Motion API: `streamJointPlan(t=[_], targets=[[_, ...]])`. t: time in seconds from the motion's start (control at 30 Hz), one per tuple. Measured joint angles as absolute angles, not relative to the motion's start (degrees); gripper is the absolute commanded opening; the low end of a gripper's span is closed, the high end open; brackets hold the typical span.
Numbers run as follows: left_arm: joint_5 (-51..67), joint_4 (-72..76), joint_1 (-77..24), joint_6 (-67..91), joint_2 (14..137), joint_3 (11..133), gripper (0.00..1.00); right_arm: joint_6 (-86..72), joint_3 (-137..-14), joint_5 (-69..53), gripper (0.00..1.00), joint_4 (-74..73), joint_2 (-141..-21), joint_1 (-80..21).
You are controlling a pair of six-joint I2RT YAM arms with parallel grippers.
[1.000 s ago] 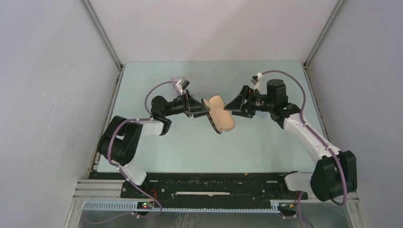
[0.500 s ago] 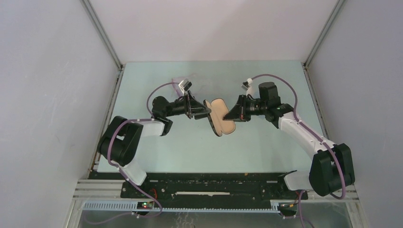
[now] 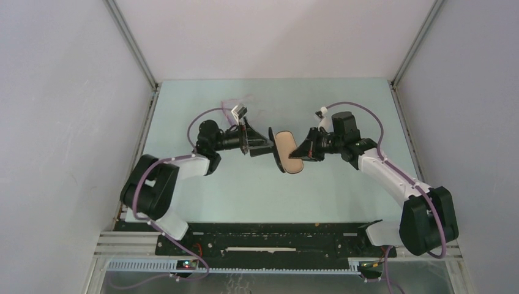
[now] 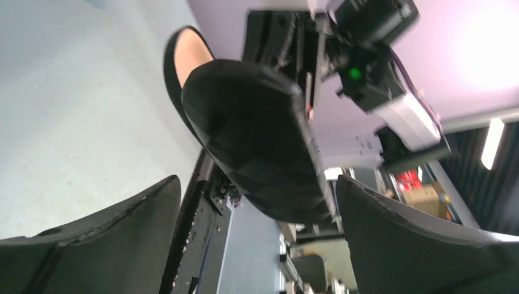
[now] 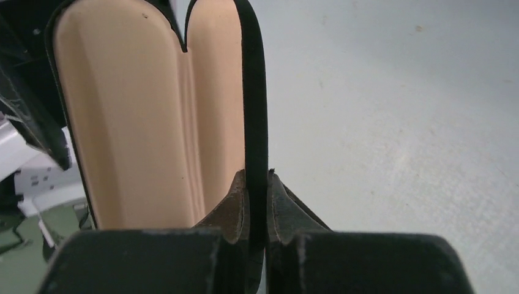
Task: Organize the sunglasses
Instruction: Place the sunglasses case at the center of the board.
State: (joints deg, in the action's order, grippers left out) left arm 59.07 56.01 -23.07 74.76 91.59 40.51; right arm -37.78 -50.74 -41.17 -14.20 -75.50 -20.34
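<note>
I will next lower the open case with my right gripper toward the pale pink shape (image 3: 234,100) and let go of the thin black rim there, as the table below is empty.
An open black case with tan lining (image 3: 287,152) sits mid-table between the two arms. My right gripper (image 3: 300,150) is shut on the thin black rim of one half (image 5: 257,122), and the tan lining (image 5: 141,122) faces the right wrist camera. My left gripper (image 3: 270,142) stands open just left of the case. Its black outer shell (image 4: 257,135) lies ahead of the spread fingers (image 4: 122,233), untouched. A faint pale pink shape (image 3: 234,100) lies on the table behind the left wrist. It may be the sunglasses but is too small to tell.
The pale green table (image 3: 245,190) is fenced by white walls on three sides. A black rail (image 3: 269,236) with the arm bases runs along the near edge. Purple cables loop above both wrists.
The left gripper has opened and let go of the case. The right gripper has come in from the right and shut on the case's rim. The case has turned more lengthwise.
</note>
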Motion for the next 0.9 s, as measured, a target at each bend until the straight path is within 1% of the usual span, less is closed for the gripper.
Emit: streamJointPlan(t=[0.03, 0.07, 0.17, 0.23, 0.33, 0.47, 0.6, 0.8, 0.9], targets=[[57.76, 47.27, -23.09, 69.34, 89.36, 41.52, 1.0, -38.22, -49.91, -39.88, 0.0, -14.48, -74.56, -20.32], [55.44, 34.7, -23.09, 61.56, 86.7, 44.21, 1.0, -38.68, -49.17, -38.57, 0.0, -14.7, -73.6, -20.23], [49.89, 14.59, -22.96, 48.03, 83.26, 51.2, 1.0, -39.83, -47.35, -33.76, 0.0, -15.84, -70.08, -19.9], [45.65, 3.42, -22.39, 40.58, 80.93, 55.2, 1.0, -40.56, -46.61, -29.76, 0.0, -16.8, -67.85, -19.64], [39.05, -8.82, -21.28, 33.26, 76.49, 57.14, 1.0, -41.85, -45.78, -23.86, 0.0, -18.28, -65.58, -19.11], [28.23, -21.12, -20.69, 28.1, 70.19, 57.17, 1.0, -45.71, -44.97, -16.05, 0.0, -19.81, -65.17, -18.79], [20.27, -27.83, -20.69, 26.3, 64.88, 57.3, 1.0, -51.18, -42.37, -11.86, 0.0, -17.43, -66.65, -20.64], [12.12, -32.67, -20.69, 25.91, 59.79, 58.19, 1.0, -61.1, -43.94, -6.09, 0.0, -12.73, -77.69, -26.74], [9.52, -34.06, -20.69, 25.91, 58.39, 58.22, 1.0, -66.94, -47.9, -0.95, 0.0, -13.72, -84.25, -27.97]])
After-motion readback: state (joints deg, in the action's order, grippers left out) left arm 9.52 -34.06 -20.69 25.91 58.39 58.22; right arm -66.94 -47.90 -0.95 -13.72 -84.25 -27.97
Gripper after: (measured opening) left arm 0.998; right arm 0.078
